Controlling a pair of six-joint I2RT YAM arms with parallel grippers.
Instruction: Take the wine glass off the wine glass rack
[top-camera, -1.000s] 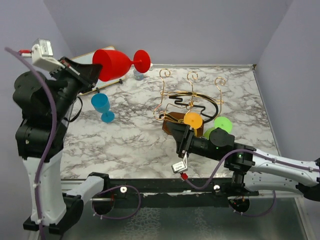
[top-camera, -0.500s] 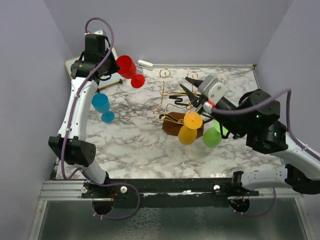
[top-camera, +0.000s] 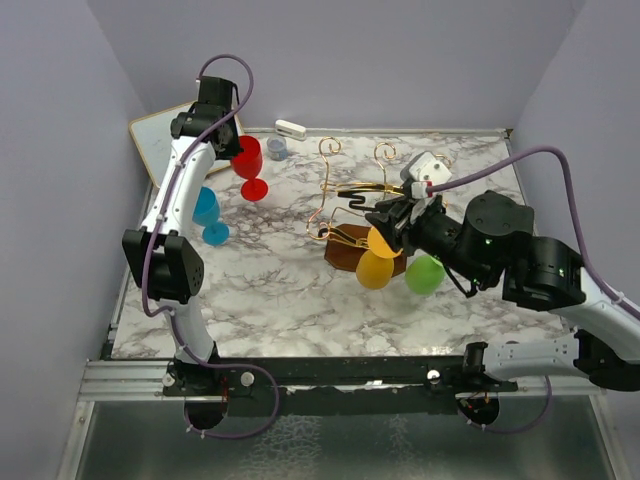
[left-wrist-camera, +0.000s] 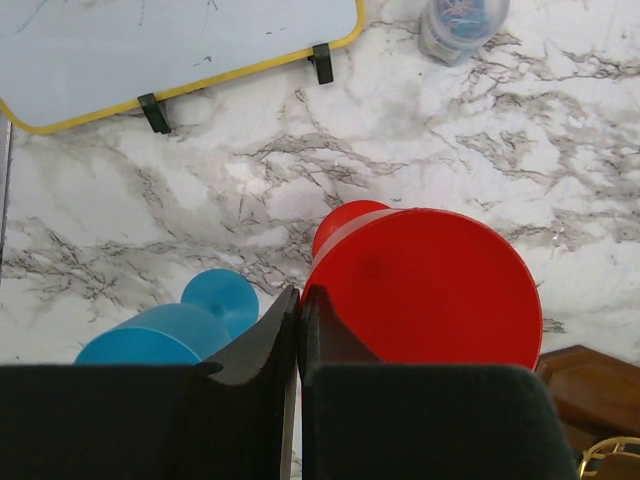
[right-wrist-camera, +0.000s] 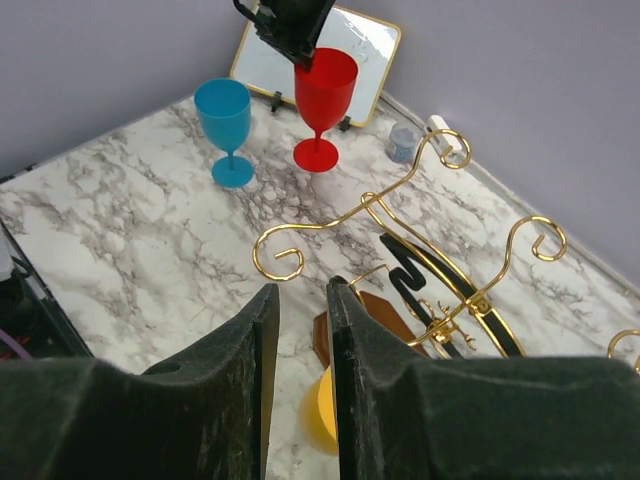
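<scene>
I will lower the red glass (top-camera: 247, 158) with my left gripper next until its foot rests on the bare marble below, beside the blue wine glass, then release its rim.
The wine glass rack (top-camera: 350, 192) of gold wire stands mid-table on its brown base (top-camera: 343, 256). A yellow wine glass (top-camera: 375, 268) and a green one (top-camera: 425, 273) hang from it upside down. My right gripper (top-camera: 381, 218) hovers over the yellow glass's foot; its jaws (right-wrist-camera: 303, 287) are partly open with only marble and a bit of yellow glass (right-wrist-camera: 322, 412) showing below the gap. At the back left, my left gripper (top-camera: 222, 125) is shut on the rim of an upright red wine glass (top-camera: 247, 158), seen from above as red glass (left-wrist-camera: 430, 290). A blue wine glass (top-camera: 206, 208) stands beside it.
A yellow-framed whiteboard (top-camera: 165, 140) leans in the back left corner. A small clear jar (top-camera: 277, 148) and a white eraser (top-camera: 291, 128) sit along the back wall. Purple walls enclose the table on three sides.
My left arm has lowered the red glass toward the table next to the blue one. My right gripper has narrowed its jaws and moved in over the yellow glass on the rack.
</scene>
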